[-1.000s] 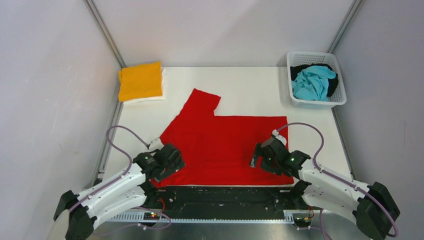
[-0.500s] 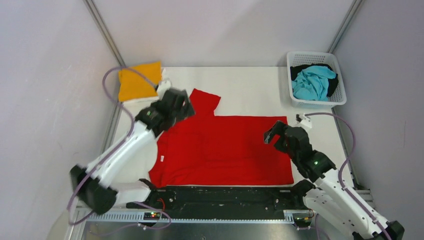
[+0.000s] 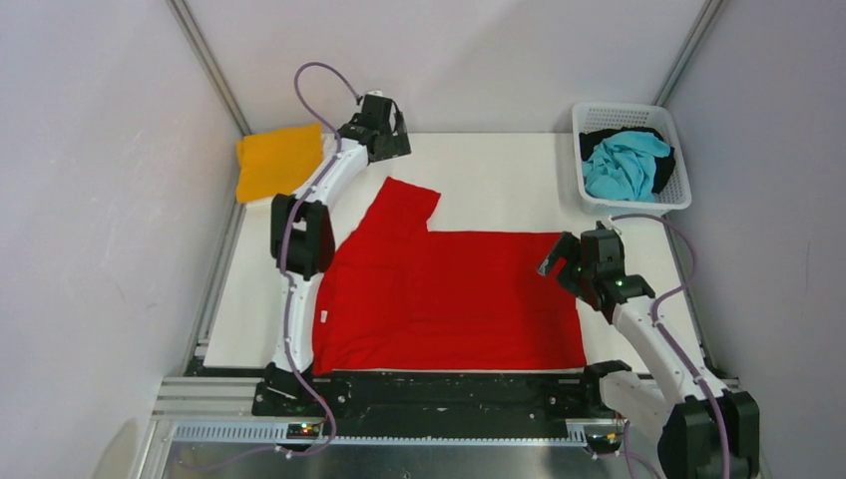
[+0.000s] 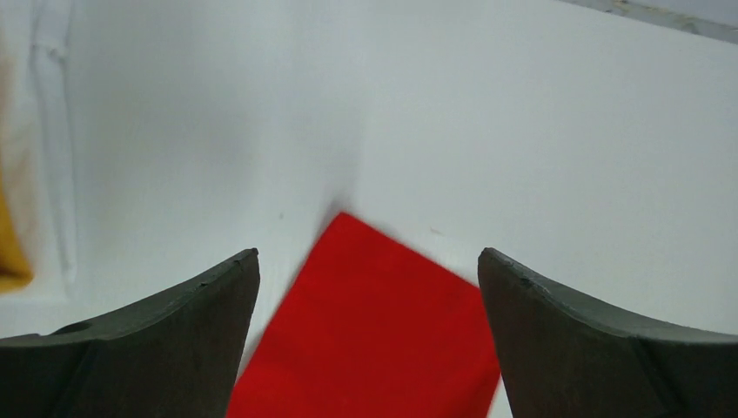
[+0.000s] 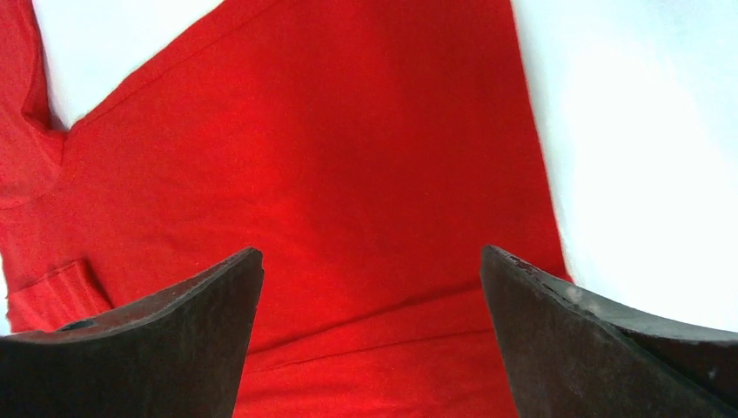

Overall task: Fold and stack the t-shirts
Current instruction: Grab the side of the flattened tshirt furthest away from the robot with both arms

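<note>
Next, the left gripper moves down and back toward the base onto the red sleeve tip, then closes on it, since it lies flat on the table below the wide-apart fingers.
A bright red t-shirt lies flat on the white table, one sleeve pointing to the back. My left gripper hovers open at the far end of that sleeve. In the left wrist view the sleeve tip shows between the wide-apart fingers. My right gripper is open over the shirt's far right corner; red cloth fills the gap between its fingers. A folded orange-yellow t-shirt rests at the back left on a white one.
A white lattice basket at the back right holds a turquoise t-shirt on a black one. Metal frame posts rise at both back corners. The left arm's cable loops high over the back left.
The left arm swung from the shirt's near left edge up to the far sleeve. The right gripper drew back from the near hem to the shirt's far right corner. Both stayed open.
</note>
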